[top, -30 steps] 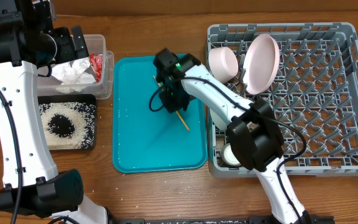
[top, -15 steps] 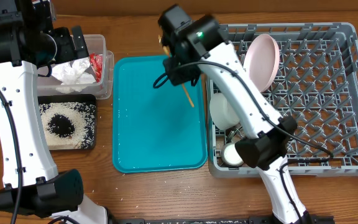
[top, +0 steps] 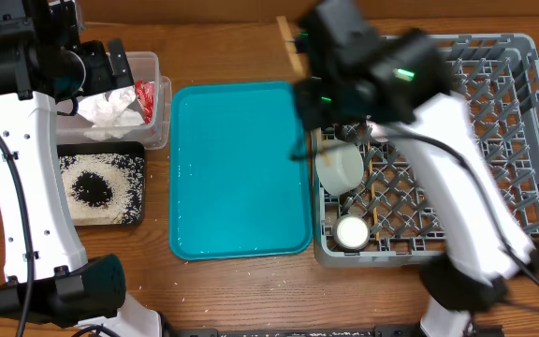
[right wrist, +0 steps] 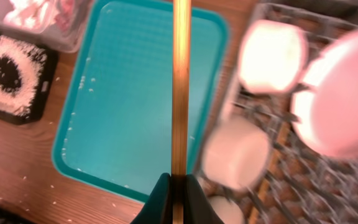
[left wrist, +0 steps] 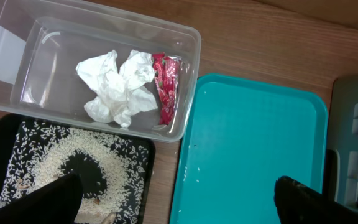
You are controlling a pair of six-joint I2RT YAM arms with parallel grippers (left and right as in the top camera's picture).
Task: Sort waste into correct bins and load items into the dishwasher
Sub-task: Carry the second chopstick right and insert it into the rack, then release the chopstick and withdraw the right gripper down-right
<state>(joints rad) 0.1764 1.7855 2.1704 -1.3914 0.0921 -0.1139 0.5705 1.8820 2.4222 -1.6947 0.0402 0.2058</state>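
Note:
My right gripper should move across and down next to let go in the slots point(top: 397, 195) point(right wrist: 292, 177) beside the racked chopstick, because they are below it and to its right in the overhead view.
My right gripper point(right wrist: 179, 191) is shut on a thin wooden chopstick point(right wrist: 179, 87), held high over the line between the teal tray point(right wrist: 135, 106) and the dishwasher rack point(top: 494, 140). In the overhead view the chopstick's end point(top: 288, 42) sticks out past the blurred right arm. The rack holds a pink plate point(right wrist: 340, 99), a pink bowl point(right wrist: 272, 56), a pale bowl point(top: 340, 167), a small white cup point(top: 351, 231) and what looks like another chopstick point(top: 373, 208). My left gripper point(left wrist: 179, 205) hangs open above the clear tub point(left wrist: 17, 56), which holds the white napkin point(left wrist: 117, 87) and the red scrap point(left wrist: 166, 84).
The black tray point(top: 134, 211) holds white rice, with its bare black floor showing in the middle, and sits in front of the clear tub. A few grains lie on the teal tray point(top: 241, 168). The left arm's white link runs down the table's left side.
The right arm has lifted the chopstick off the teal tray and swung up and right toward the rack. The left arm has not moved.

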